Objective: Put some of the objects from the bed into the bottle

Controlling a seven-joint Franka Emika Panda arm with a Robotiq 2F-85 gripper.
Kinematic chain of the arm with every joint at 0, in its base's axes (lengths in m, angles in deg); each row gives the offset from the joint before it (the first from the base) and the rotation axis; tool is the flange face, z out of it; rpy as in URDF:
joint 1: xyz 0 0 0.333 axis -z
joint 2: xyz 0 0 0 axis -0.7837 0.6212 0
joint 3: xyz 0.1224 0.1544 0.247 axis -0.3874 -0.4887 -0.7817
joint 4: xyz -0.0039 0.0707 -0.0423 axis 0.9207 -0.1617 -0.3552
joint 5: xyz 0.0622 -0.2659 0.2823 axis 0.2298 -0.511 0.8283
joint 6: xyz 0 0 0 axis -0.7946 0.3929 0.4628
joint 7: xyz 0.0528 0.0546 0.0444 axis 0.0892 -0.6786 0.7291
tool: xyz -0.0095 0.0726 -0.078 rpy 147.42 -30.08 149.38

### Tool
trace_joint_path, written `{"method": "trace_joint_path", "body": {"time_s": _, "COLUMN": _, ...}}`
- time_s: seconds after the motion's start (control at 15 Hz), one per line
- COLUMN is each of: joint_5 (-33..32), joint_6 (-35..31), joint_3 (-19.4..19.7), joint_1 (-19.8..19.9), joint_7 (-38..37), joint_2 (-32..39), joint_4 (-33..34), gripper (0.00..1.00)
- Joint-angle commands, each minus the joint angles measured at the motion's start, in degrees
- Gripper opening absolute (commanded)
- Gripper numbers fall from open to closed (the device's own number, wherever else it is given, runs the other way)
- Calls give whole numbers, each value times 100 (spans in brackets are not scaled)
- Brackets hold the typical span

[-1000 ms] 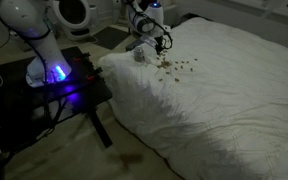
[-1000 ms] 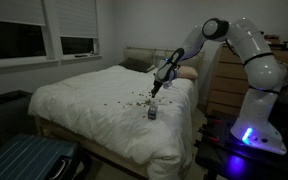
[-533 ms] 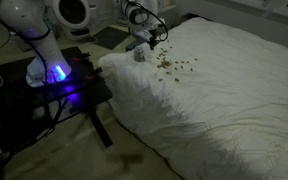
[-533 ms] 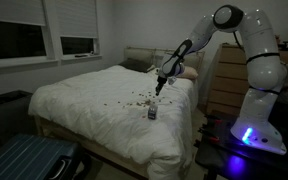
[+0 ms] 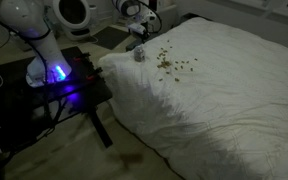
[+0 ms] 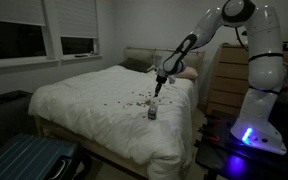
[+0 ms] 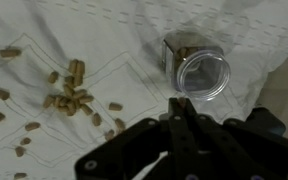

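The bottle's opening (image 6: 153,107) (image 7: 204,75) lies below, just past the gripper's fingers. The piece goes across and down over that opening next, and my gripper releases it.
Several tiny brownish pieces (image 7: 72,92) lie scattered on the white bed sheet (image 7: 104,35); they also show in both exterior views (image 5: 171,64) (image 6: 134,101). The small translucent bottle (image 7: 197,68) stands on the sheet with its opening facing the wrist camera, and a few pieces show inside it. It also shows in both exterior views (image 5: 139,54) (image 6: 152,112). My gripper (image 7: 182,102) is shut on one small brown piece at its fingertips. It hangs above the sheet just beside the bottle's rim. It shows over the bottle in both exterior views (image 5: 141,32) (image 6: 159,93).
The bed's edge (image 5: 109,75) drops off close to the bottle. A dark low table with a blue light (image 5: 64,85) and the robot base stand beside the bed. A wooden dresser (image 6: 224,80) stands behind the bed, and a suitcase (image 6: 29,160) lies on the floor.
My gripper has risen from the scattered pieces and moved over toward the bottle, still closed. The bottle and the pieces on the sheet have not moved.
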Motion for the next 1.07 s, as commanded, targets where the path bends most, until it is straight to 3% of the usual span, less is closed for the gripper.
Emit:
{"method": "trace_joint_path", "body": {"time_s": 0.0, "joint_5": 310, "joint_6": 204, "joint_3": -176, "joint_1": -21, "joint_7": 399, "joint_2": -279, "joint_4": -222, "gripper": 2}}
{"method": "trace_joint_path", "body": {"time_s": 0.4, "joint_5": 514, "joint_6": 241, "joint_3": -234, "joint_1": -113, "joint_7": 675, "joint_2": -103, "joint_4": -242, "gripper": 2}}
{"method": "trace_joint_path", "body": {"time_s": 1.0, "joint_5": 317, "joint_6": -321, "joint_3": -170, "joint_1": -212, "joint_7": 677, "joint_2": 301, "joint_4": -311, "gripper": 1}}
